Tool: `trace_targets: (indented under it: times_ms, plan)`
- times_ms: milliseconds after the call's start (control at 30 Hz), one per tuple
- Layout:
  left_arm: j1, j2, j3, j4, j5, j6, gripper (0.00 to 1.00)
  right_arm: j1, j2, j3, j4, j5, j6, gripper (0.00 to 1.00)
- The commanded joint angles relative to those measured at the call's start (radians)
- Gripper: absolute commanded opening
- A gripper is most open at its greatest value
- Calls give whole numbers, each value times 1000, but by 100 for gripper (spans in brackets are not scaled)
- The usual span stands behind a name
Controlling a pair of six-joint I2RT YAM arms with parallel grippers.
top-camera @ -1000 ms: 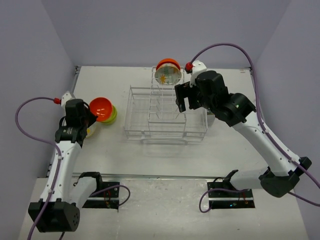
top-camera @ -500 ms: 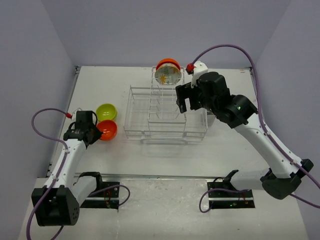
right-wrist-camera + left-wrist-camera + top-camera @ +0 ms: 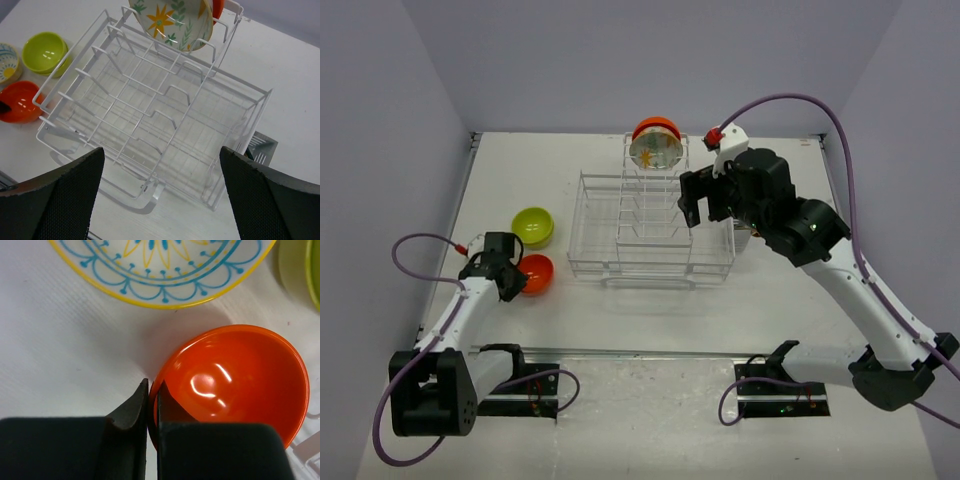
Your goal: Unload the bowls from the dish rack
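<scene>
I will move my right gripper outward and to the left in the top view, to the cream bowl's side rim [image 3: 680, 152] [image 3: 211, 29], because that bowl stands before the orange-red bowl in the rack.
An orange-red bowl [image 3: 536, 275] [image 3: 235, 380] sits low at the table's left. My left gripper [image 3: 510, 277] [image 3: 152, 390] is shut on its near rim, one finger inside and one outside. Just behind it stands a lime-green bowl [image 3: 532, 226] [image 3: 45, 52]. In the white wire dish rack [image 3: 650, 270] [image 3: 150, 125], a cream flower-patterned bowl [image 3: 655, 150] [image 3: 172, 22] stands on edge in the far slots. Another orange-red bowl [image 3: 656, 127] [image 3: 217, 7] stands behind it. My right gripper [image 3: 700, 205] [image 3: 161, 150] hovers open above the rack's right half, holding nothing.
A shallow dish with a blue and yellow pattern [image 3: 160, 265] [image 3: 7, 60] lies on the table left of the orange-red bowl, close to my left fingers. A small grey cutlery cup [image 3: 260, 145] hangs on the rack's right side. The table's left edge runs near my left arm.
My left arm has carried the orange-red bowl from above the lime-green one down and toward the front. My right gripper has drifted slightly right and stayed wide open.
</scene>
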Motion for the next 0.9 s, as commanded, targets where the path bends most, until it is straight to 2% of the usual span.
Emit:
trace_targets:
  times_ms: [0,33,67,100,133,167,200,300,500,633,733,867]
  plan:
    - [-31,47,-10,63,-13,-13,0,-5,-23,-5,43,-2,-18,98]
    - [-33,51,-3,60,-7,-4,3,-5,-23,-5,43,2,-19,98]
    - [-33,47,2,54,-2,-2,15,-6,-24,-2,45,1,-19,98]
    - [-41,39,2,51,3,1,34,-6,-24,-2,45,1,-21,98]
    - [-42,13,6,43,7,-2,73,-6,-23,-1,45,5,-22,98]
    - [-44,-2,8,32,7,-5,93,-6,-18,5,45,11,-21,98]
    - [-51,-21,8,28,7,-11,100,-6,-15,8,45,18,-21,98]
    - [-79,-94,-4,28,32,-22,100,-8,3,25,42,30,-26,99]
    - [-85,-131,40,23,107,5,100,-8,59,74,75,64,-64,99]
    - [-85,-192,190,-37,138,70,100,-8,134,83,198,175,-252,99]
    - [-85,-263,345,-110,127,191,100,-8,224,171,212,239,-374,99]
    - [-85,-286,572,-190,113,392,100,-8,333,244,247,251,-559,88]
